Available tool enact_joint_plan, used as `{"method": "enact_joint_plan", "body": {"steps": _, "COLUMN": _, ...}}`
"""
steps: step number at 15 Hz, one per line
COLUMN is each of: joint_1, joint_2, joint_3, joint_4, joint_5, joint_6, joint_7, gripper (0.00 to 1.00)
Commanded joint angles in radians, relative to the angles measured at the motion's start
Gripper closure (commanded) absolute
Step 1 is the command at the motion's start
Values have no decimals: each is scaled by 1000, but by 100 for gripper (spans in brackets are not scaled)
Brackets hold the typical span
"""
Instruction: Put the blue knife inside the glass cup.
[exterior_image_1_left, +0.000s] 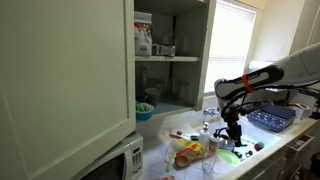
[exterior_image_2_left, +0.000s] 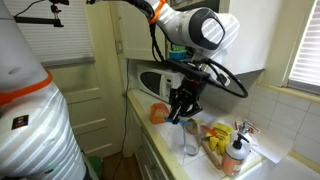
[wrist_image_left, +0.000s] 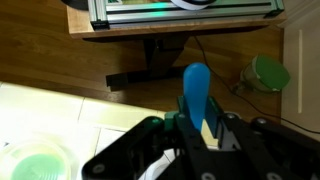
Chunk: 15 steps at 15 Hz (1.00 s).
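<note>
My gripper will next turn and ease down toward the cup's open rim to release, since the glass cup is upright and lower than the blue knife.
My gripper (wrist_image_left: 197, 125) is shut on the blue knife (wrist_image_left: 196, 85), whose light-blue blade sticks out past the fingertips in the wrist view. In both exterior views the gripper (exterior_image_1_left: 232, 130) (exterior_image_2_left: 180, 108) hangs above the cluttered counter. The glass cup (exterior_image_2_left: 190, 142) stands on the counter just below and slightly to the side of the gripper; it looks clear and upright. The cup is partly in the wrist view.
A microwave (exterior_image_2_left: 150, 80) stands at the counter's end, under the open cabinet (exterior_image_1_left: 165, 60) that holds a teal bowl (exterior_image_1_left: 145, 110). A green flat item (exterior_image_1_left: 230, 155), food packets (exterior_image_1_left: 188, 152), a bottle (exterior_image_2_left: 235, 155) and a blue rack (exterior_image_1_left: 270, 118) crowd the counter.
</note>
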Motion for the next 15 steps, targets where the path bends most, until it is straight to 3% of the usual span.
{"method": "enact_joint_plan", "body": {"steps": 1, "joint_1": -19, "joint_2": 58, "joint_3": -1, "joint_4": 8, "joint_5": 77, "joint_6": 24, "joint_7": -1, "gripper": 94}}
{"method": "enact_joint_plan", "body": {"steps": 10, "joint_1": -85, "joint_2": 93, "joint_3": -41, "joint_4": -5, "joint_5": 269, "joint_6": 99, "joint_7": 19, "gripper": 94}}
{"method": "enact_joint_plan", "body": {"steps": 11, "joint_1": -77, "joint_2": 80, "joint_3": -27, "joint_4": 3, "joint_5": 221, "joint_6": 63, "joint_7": 15, "gripper": 77}}
{"method": "enact_joint_plan", "body": {"steps": 15, "joint_1": -88, "joint_2": 87, "joint_3": -33, "joint_4": 2, "joint_5": 246, "joint_6": 77, "joint_7": 15, "gripper": 77}}
